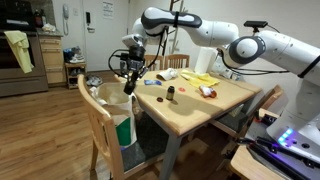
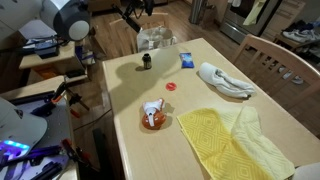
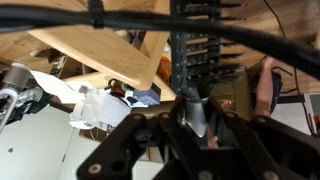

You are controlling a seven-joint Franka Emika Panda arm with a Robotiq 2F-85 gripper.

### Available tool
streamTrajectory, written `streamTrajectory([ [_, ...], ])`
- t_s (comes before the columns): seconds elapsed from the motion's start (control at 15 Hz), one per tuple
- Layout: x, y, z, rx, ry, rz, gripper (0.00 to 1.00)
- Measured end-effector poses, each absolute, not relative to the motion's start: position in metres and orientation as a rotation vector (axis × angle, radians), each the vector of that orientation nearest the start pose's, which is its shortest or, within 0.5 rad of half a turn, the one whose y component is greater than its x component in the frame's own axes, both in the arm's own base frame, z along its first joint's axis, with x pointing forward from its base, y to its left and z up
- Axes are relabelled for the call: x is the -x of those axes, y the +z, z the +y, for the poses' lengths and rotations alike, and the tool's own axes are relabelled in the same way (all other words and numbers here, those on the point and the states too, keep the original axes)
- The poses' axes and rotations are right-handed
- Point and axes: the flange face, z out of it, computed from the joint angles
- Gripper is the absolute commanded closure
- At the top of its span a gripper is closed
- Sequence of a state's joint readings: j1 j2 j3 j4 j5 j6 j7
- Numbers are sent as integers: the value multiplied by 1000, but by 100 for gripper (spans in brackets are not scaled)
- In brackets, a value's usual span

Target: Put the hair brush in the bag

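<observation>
I should ease my gripper a little farther over the bag's opening next and release the hair brush's handle, because the bag stands open below my gripper on the chair.
My gripper point(image 1: 130, 66) is shut on the hair brush point(image 1: 128, 84) and holds it in the air past the table's end, above the chair. In the wrist view the brush's grey handle point(image 3: 196, 110) sits between the two black fingers point(image 3: 190, 135), and its black bristled head point(image 3: 196, 48) points away. The bag point(image 1: 117, 112), off-white cloth with a green base, stands open on the chair seat just below the brush. In an exterior view the bag point(image 2: 156, 38) lies beyond the table's far edge, under the gripper point(image 2: 134, 14).
The wooden table point(image 1: 190, 112) carries a small dark bottle point(image 2: 146, 62), a red lid point(image 2: 171, 86), a blue packet point(image 2: 186, 60), a white cap point(image 2: 226, 80), a yellow cloth point(image 2: 225, 138) and a red-white object point(image 2: 153, 118). A wooden chair back point(image 1: 95, 120) frames the bag.
</observation>
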State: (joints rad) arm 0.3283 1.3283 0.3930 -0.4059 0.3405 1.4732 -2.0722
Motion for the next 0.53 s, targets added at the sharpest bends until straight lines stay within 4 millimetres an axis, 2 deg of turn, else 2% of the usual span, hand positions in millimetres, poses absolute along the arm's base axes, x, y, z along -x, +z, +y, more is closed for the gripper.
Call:
streamTrajectory([
  [0.4,-692,262,382,661,-489,-2494,88],
  [0.47,-693,262,382,649,-499,-2510,75],
  [0.53,-695,262,382,641,-509,-2521,49],
])
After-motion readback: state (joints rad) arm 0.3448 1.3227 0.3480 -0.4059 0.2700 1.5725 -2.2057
